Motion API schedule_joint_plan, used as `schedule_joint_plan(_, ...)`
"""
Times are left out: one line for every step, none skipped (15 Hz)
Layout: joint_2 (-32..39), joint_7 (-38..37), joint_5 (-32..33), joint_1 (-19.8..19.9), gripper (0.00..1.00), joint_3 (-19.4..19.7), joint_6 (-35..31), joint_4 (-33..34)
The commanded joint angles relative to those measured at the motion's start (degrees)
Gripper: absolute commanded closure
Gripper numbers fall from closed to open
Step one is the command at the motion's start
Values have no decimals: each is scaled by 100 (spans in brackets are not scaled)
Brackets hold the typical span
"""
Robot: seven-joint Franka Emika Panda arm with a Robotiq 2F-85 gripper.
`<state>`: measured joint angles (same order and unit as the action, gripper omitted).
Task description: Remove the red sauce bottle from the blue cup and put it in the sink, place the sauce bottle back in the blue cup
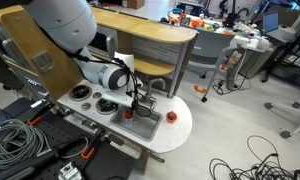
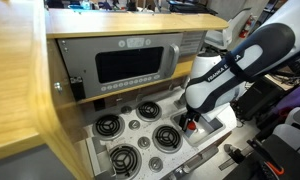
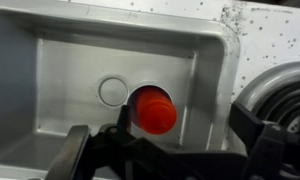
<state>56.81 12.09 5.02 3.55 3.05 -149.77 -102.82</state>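
The gripper shifts toward the left in the wrist view next and closes around the red sauce bottle's top (image 2: 191,126) (image 3: 154,113), because the bottle's top sits nearer one finger than the other.
In the wrist view the red sauce bottle (image 3: 152,110) is seen from above, upright inside the grey sink (image 3: 70,70), just beside the round drain (image 3: 113,91). My gripper (image 3: 185,125) is open over the basin. The bottle sits between the fingers, close to the left one, with a wide gap to the right one. In both exterior views the gripper (image 1: 142,103) (image 2: 195,120) reaches down into the sink (image 1: 150,126), and a bit of red (image 2: 190,125) shows at its tip. The blue cup is not in view.
Black-and-silver burners (image 2: 148,110) (image 1: 82,95) lie beside the sink on the toy kitchen, and one burner's edge shows in the wrist view (image 3: 280,95). A low round red object (image 1: 171,116) sits on the white countertop. A toy oven panel (image 2: 130,65) stands behind the burners.
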Motion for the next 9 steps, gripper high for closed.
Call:
schedule_joint_plan(311, -31, 149, -1, 0, 4, 303, 521)
schedule_joint_plan(333, -56, 172, -34, 0, 38, 289, 549)
schedule_joint_plan(322, -69, 172, -37, 0, 44, 286, 557)
schedule_joint_plan(313, -64, 153, -16, 0, 24, 292, 563)
schedule_joint_plan(292, -57, 133, 5, 0, 5, 318, 558)
schedule_joint_plan(288, -74, 125, 7, 0, 11, 312, 557)
schedule_joint_plan(267, -69, 93, 41, 0, -15, 341, 532)
schedule_joint_plan(257, -88, 83, 48, 0, -13, 340, 519)
schedule_joint_plan(228, -97, 68, 66, 0, -18, 361, 487)
